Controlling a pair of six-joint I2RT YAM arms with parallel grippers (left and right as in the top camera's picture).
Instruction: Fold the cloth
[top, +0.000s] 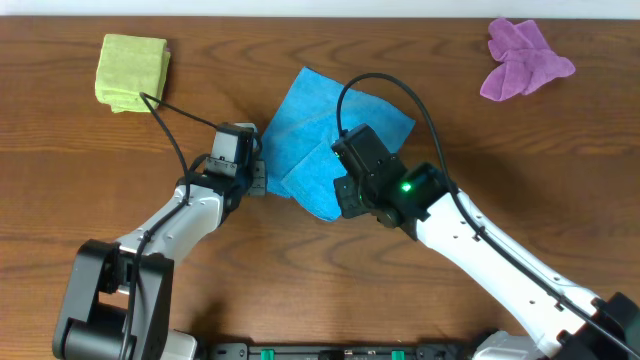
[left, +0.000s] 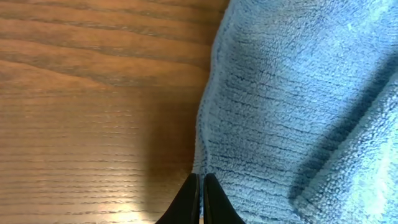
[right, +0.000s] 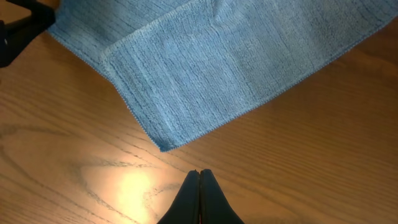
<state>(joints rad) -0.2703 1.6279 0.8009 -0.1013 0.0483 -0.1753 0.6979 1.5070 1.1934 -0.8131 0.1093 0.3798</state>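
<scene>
My left gripper draws the pinched hem back over the bare near wood next and releases it, with one layer of the blue cloth (top: 325, 125) lapped over another.
The blue cloth (top: 325, 125) lies partly folded at the table's middle, with one layer lapped over another. It fills the right of the left wrist view (left: 292, 106) and the top of the right wrist view (right: 211, 62). My left gripper (top: 258, 182) sits at the cloth's left edge, its fingers (left: 201, 186) pinched shut on that edge. My right gripper (top: 342, 198) is at the cloth's near corner. Its fingers (right: 199, 180) are shut and empty above bare wood, just short of the corner.
A folded yellow cloth (top: 132, 72) lies at the back left. A crumpled purple cloth (top: 522, 58) lies at the back right. The left gripper shows as a dark shape in the right wrist view (right: 18, 28).
</scene>
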